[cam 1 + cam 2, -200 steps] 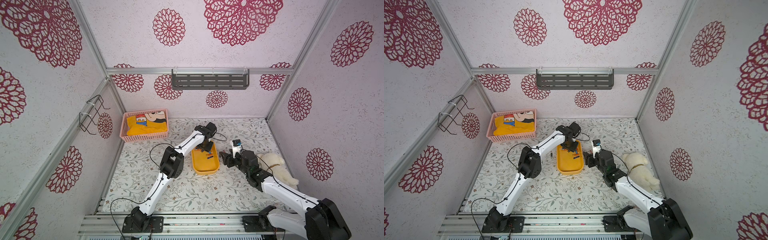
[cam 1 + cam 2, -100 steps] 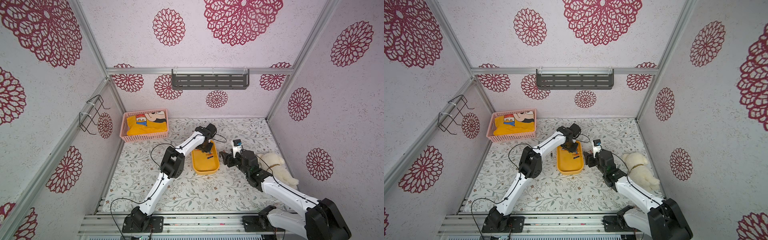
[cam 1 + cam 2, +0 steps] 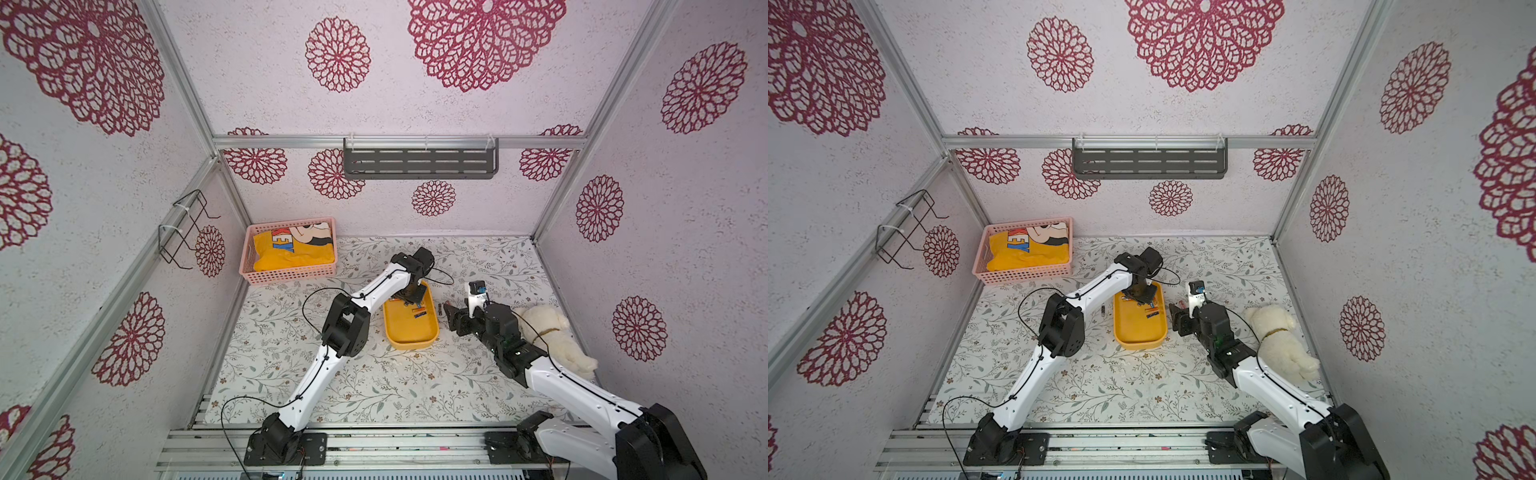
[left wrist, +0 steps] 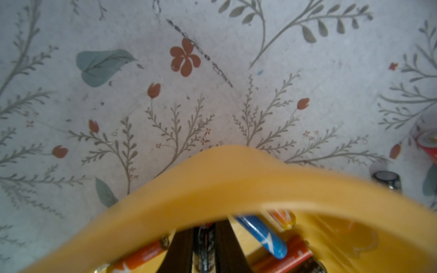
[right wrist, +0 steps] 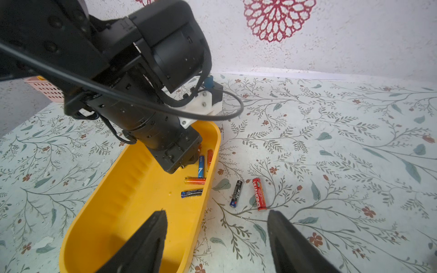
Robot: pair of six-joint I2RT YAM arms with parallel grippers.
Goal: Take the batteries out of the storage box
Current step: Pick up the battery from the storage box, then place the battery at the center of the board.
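Note:
I should next move my left gripper up over the side of the storage box. Then it should lower the black battery and release it on the tabletop beside the lone battery, since that spot is clear.
The yellow storage box lies mid-table, also seen as the storage box. Inside its far end lie several batteries: a blue one, an orange one and a black one. My left gripper reaches down into that end, shut on a black battery, with a blue battery and orange ones beside it. My right gripper stands open over the box's near right wall, holding nothing. On the table right of the box lie a black battery and a red battery.
A pink basket with yellow cloth stands at the back left. A white plush dog lies by the right wall behind my right arm. One battery lies on the table left of the box. A grey shelf hangs on the back wall.
The left gripper's jaws have closed inside the far end of the box. The right gripper has opened a little wider. Both arms have stayed nearly in place.

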